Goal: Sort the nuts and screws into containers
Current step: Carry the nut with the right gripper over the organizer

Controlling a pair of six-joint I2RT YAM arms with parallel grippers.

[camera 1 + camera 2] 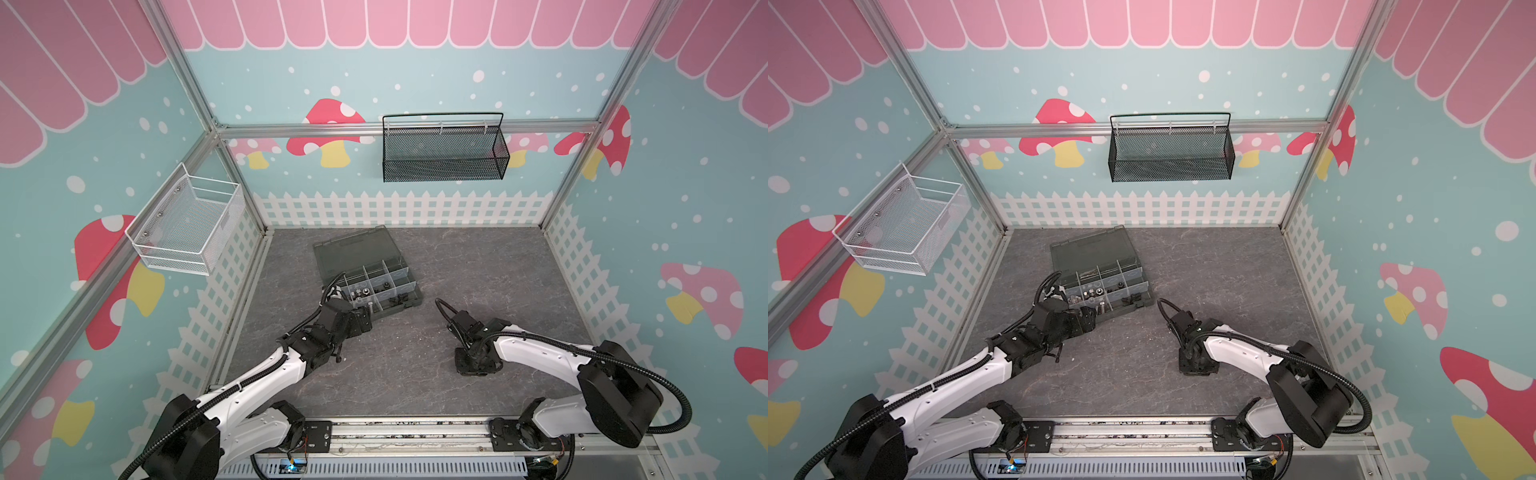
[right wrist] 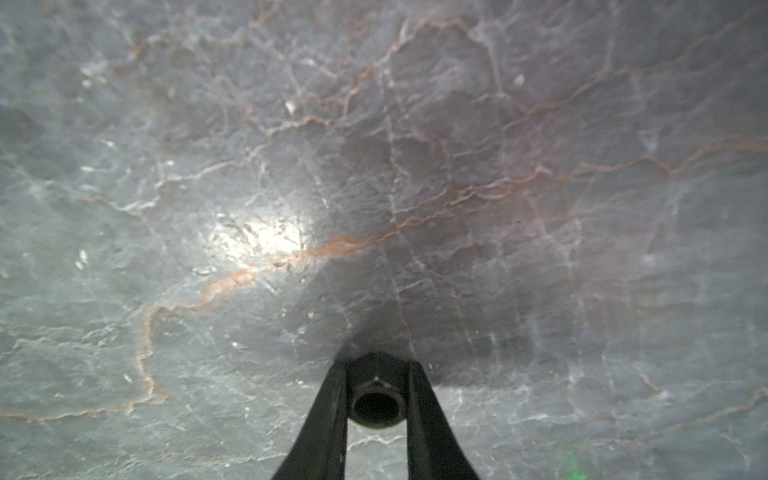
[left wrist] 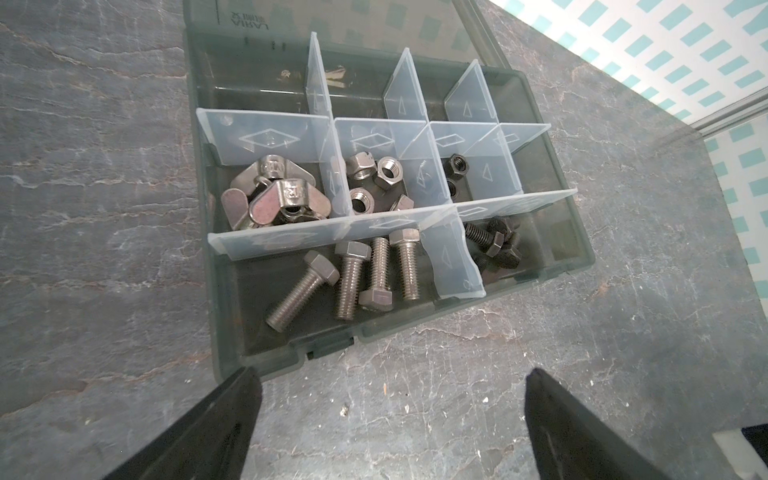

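My right gripper is going to lift next and move outward over the black nuts' container [image 1: 387, 285] to release, because matching black nuts are already in the middle row.
The dark-grey organizer box [image 1: 409, 286] [image 1: 1142, 291] lies open at the table's middle-left. The left wrist view shows its containers [image 3: 415, 322]: wing nuts [image 3: 274, 191], silver nuts [image 3: 370, 174] and black nuts [image 3: 457, 166] in the middle row. Silver screws [image 3: 353, 278] and black screws [image 3: 494, 245] lie in the front row. My left gripper [image 1: 361, 322] [image 1: 1088, 322] [image 3: 390, 378] hangs open and empty at the box's front edge. My right gripper [image 1: 473, 365] [image 1: 1196, 365] [image 2: 377, 365] points down at the bare table right of the box. It is shut on a black nut [image 2: 376, 399].
The box's lid [image 1: 353, 245] lies folded back behind it. A white wire basket [image 1: 187, 224] hangs on the left wall and a black mesh basket [image 1: 444, 153] on the back wall. A metal rail [image 1: 407, 432] runs along the front edge.
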